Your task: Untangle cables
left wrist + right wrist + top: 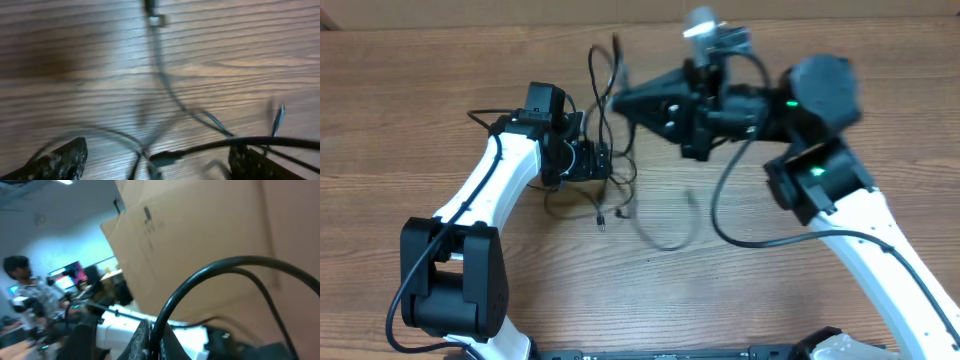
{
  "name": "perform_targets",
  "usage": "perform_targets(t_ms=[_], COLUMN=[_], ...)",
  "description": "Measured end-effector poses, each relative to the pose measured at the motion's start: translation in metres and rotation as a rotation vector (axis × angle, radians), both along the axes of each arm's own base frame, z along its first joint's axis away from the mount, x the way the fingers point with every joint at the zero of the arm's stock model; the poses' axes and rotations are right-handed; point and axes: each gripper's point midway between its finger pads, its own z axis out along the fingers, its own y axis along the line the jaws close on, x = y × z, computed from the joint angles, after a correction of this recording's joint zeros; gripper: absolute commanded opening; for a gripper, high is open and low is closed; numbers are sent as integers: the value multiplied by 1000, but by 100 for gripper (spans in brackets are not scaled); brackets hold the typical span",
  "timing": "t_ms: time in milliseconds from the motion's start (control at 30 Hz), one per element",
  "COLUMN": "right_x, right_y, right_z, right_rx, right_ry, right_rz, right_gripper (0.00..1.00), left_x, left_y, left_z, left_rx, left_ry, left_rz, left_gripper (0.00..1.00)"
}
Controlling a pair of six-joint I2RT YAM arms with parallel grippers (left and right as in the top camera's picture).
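Only part of the cable will come away from the pile next, onto the bare tabletop below my right gripper and to its right in the overhead view, where it goes down and I release it.
Several thin black cables lie tangled on the wooden table by the left arm, and one loop trails to the right. My right gripper is raised and tilted, shut on a black cable that arcs out of its fingers. Strands hang from it down to the tangle. My left gripper is low over the tangle, its fingers wide open. A black plug and crossing cords lie between them. A silver-tipped plug lies farther out.
The thick black wire of the right arm curves over the table right of the tangle. A cardboard box fills most of the right wrist view, with a person and a room behind it.
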Motion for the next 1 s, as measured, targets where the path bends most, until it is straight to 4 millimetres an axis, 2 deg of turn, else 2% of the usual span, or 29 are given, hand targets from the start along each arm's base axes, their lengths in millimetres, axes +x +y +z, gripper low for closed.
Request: perform_targets(t_ms=[100, 167, 267, 300, 367, 433, 467, 567, 633, 700, 733, 767, 800, 867, 933, 1000], right_x=[9, 28, 68, 85, 101, 114, 116, 111, 108, 105, 103, 102, 101, 95, 90, 85], right_y=[-24, -44, -78, -96, -121, -147, -153, -161, -160, -156, -156, -156, -156, -157, -157, -158], right_z=[13, 9, -21, -43, -76, -115, -130, -171, -190, -208, -218, -226, -232, -240, -244, -248], right_rx=[16, 3, -51, -88, -147, -230, -276, -418, -473, -524, -549, -568, -585, -609, -625, -638], right_ry=[-37, -2, 184, 299, 445, 566, 595, 660, 702, 749, 775, 802, 817, 853, 877, 903], right_rz=[-71, -148, -305, -392, -511, -639, -676, -707, -693, -670, -661, -654, -649, -640, -634, -628], right_gripper=[4, 4, 4, 4, 4, 4, 4, 4, 7, 20, 32, 45, 67, 88, 94, 94], left_x=[1, 4, 9, 10, 11, 12, 12, 14, 20, 26, 28, 30, 29, 27, 24, 19], left_y=[19, 42, 76, 86, 94, 93, 89, 69, 50, 25, 19, 14, 8, 6, 10, 20], left_z=[-3, -4, -4, -4, -2, 1, 3, 12, 25, 46, 53, 59, 65, 66, 60, 46], left_rx=[55, 73, 73, 53, 23, -26, -47, -160, -266, -414, -459, -494, -536, -542, -508, -422], left_ry=[6, 13, 17, 20, 20, 14, 12, -17, -73, -155, -186, -209, -225, -226, -202, -158], left_rz=[39, 97, 187, 220, 247, 246, 233, 153, 71, -35, -64, -89, -116, -130, -120, -93], left_gripper=[89, 89, 88, 88, 89, 88, 88, 82, 79, 78, 78, 79, 79, 80, 80, 80])
